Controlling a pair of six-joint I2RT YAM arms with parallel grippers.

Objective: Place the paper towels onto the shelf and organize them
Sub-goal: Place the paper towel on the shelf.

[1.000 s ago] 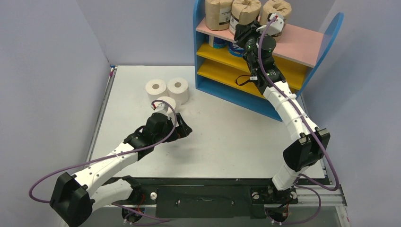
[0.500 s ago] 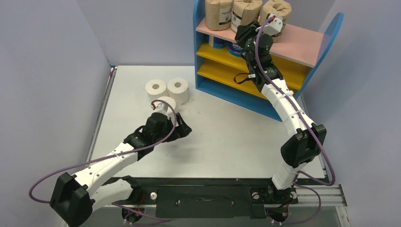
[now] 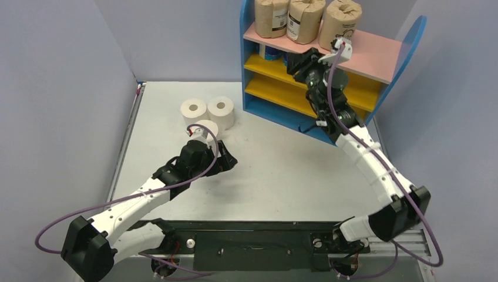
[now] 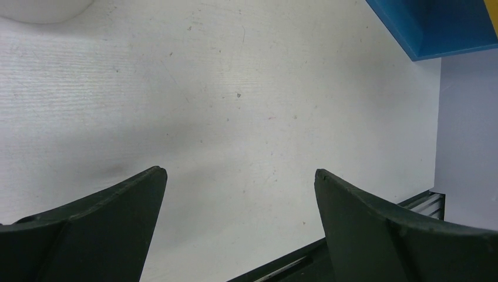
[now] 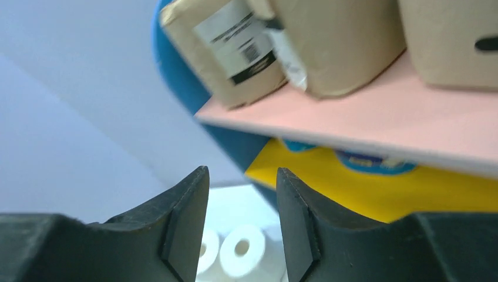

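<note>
My open left gripper moves outward and to the left in the top view next and closes on the nearest white roll, because bare table lies under it.
Three brown-wrapped paper towels (image 3: 272, 16) (image 3: 305, 19) (image 3: 342, 17) stand in a row on the pink top board of the shelf (image 3: 376, 56). Blue-and-white rolls (image 3: 270, 53) sit on the upper yellow board. Three plain white rolls (image 3: 194, 109) (image 3: 221, 110) (image 3: 207, 128) stand on the table. My right gripper (image 3: 295, 60) hangs in front of the shelf just below the pink board's edge. It is open with nothing between its fingers (image 5: 242, 171), and the brown rolls (image 5: 335, 41) lie above it. My left gripper (image 3: 231, 161) is wide open over bare table (image 4: 241, 171), just right of the nearest white roll.
The shelf's blue side panel (image 3: 411, 41) and blue base (image 4: 434, 26) stand at the table's far right. Grey walls close in on the left and back. A white roll's edge (image 4: 41, 9) shows at the top left of the left wrist view.
My right gripper has drawn back and down from the middle brown roll on the top board, and its jaws have spread wider. The left arm has not moved.
</note>
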